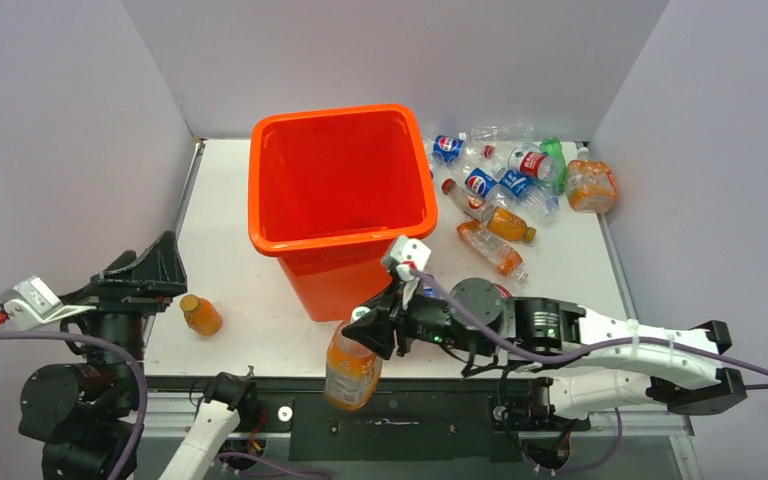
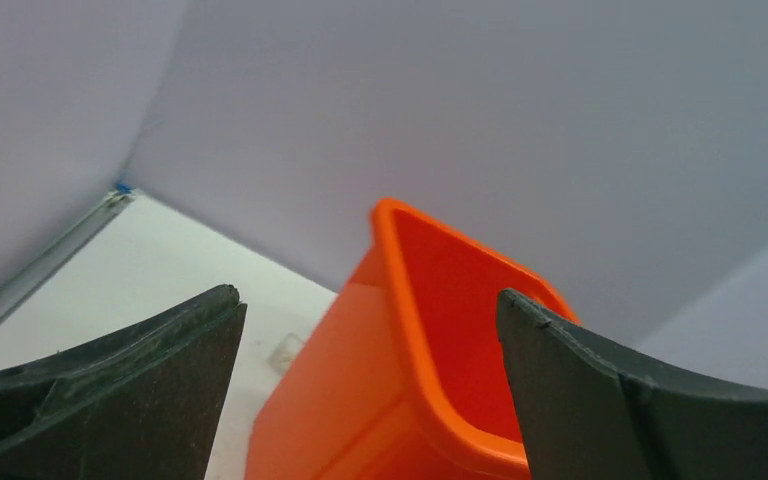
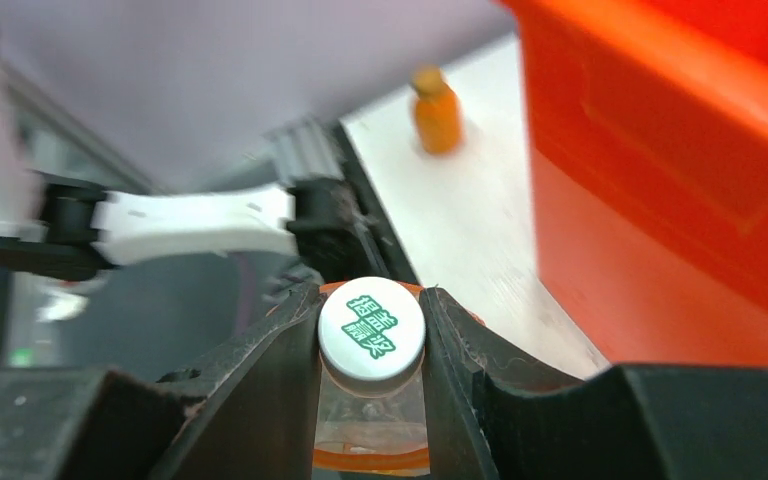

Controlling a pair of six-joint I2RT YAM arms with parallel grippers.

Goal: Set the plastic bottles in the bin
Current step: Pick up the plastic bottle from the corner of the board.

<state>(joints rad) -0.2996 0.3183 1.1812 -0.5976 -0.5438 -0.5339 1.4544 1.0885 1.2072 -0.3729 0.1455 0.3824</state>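
Next I should bring my left gripper toward my right gripper, onto the squat bottle's orange body (image 1: 352,372), since that hangs to my left gripper's right in the top view.
The bright-orange bin (image 1: 340,190) stands mid-table. My right gripper (image 1: 374,330) is shut on the white cap and neck of a squat orange bottle (image 1: 352,368), which hangs at the table's front edge just in front of the bin. In the right wrist view the cap (image 3: 371,333) sits pinched between the black fingers (image 3: 280,380), with the bin wall (image 3: 680,180) close on the right. A small orange bottle (image 1: 200,314) stands at front left. Several bottles (image 1: 505,185) lie piled at back right. My left gripper (image 1: 160,262) is open at the left, facing the bin (image 2: 410,330), and holds nothing.
The white table's (image 1: 230,200) front edge meets a metal rail (image 1: 400,385) under the held bottle. Grey walls close in the back and both sides. The small orange bottle (image 3: 436,110) also shows far off in the right wrist view.
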